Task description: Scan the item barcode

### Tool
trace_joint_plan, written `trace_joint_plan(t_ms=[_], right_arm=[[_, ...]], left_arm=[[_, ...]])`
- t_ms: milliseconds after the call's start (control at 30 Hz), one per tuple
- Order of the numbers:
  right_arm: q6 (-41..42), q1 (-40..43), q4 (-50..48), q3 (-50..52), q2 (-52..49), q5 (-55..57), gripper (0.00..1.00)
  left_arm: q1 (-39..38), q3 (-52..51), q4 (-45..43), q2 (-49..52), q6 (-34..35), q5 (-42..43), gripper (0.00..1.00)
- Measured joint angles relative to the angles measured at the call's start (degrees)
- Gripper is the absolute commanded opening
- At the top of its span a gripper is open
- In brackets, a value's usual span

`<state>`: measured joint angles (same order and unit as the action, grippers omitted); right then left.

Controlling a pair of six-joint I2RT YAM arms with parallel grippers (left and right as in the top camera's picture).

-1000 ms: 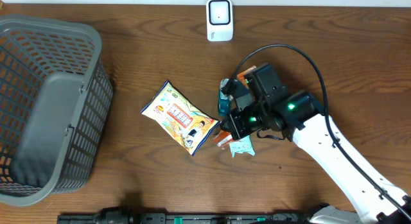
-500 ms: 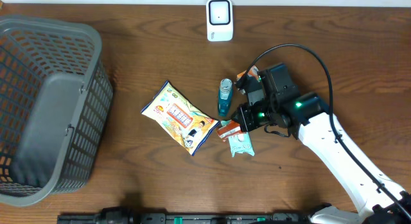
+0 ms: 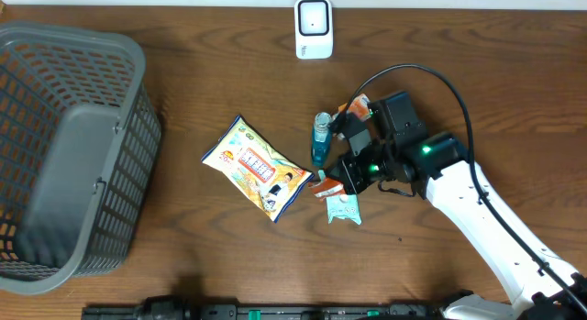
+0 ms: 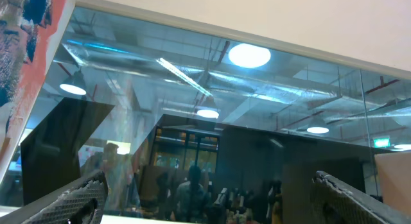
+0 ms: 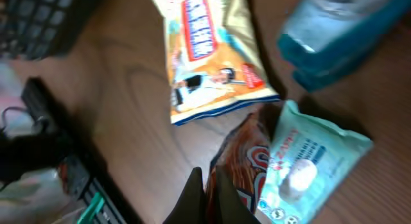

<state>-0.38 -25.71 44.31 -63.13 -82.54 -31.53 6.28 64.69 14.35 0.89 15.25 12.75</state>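
Note:
My right gripper will move slightly to the right in the overhead view, then open to release the brown-and-red packet's edge, since it sits between my fingers.
My right gripper is shut on the edge of a brown-and-red snack packet, low over the table. The packet lies against a pale teal wipes packet. Left of them is a yellow snack bag, and behind them a blue bottle. The white scanner stands at the table's far edge. My left gripper is open, empty and aimed at a window; it is out of the overhead view.
A grey plastic basket fills the left end of the table. A dark rail runs along the front edge. The right arm's black cable loops above the wrist.
My right gripper has shifted a little to the right, uncovering the blue bottle, with the brown-and-red packet moving along with it. The left gripper has not moved.

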Motion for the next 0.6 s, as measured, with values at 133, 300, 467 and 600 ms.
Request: trace_joint_plan(t_ms=[133,300,467,600], right_arm=[[-2.97,0.00,0.00,0.00,0.00,-2.36,0.01],[-7.52,0.00,0.17,0.00,0.00,-3.28,0.01],[-9.16,0.00,-0.46,0.00,0.00,-1.07,0.01],[-7.23,0.00,-0.44,0.00,0.00,4.17,0.01]], left_arm=[[0.00,0.00,0.00,0.00,-0.02,0.00,1.00],[0.00,0.00,0.00,0.00,0.00,0.00,1.00],[0.00,0.00,0.00,0.00,0.00,0.00,1.00],[0.00,0.00,0.00,0.00,0.00,0.00,1.00]])
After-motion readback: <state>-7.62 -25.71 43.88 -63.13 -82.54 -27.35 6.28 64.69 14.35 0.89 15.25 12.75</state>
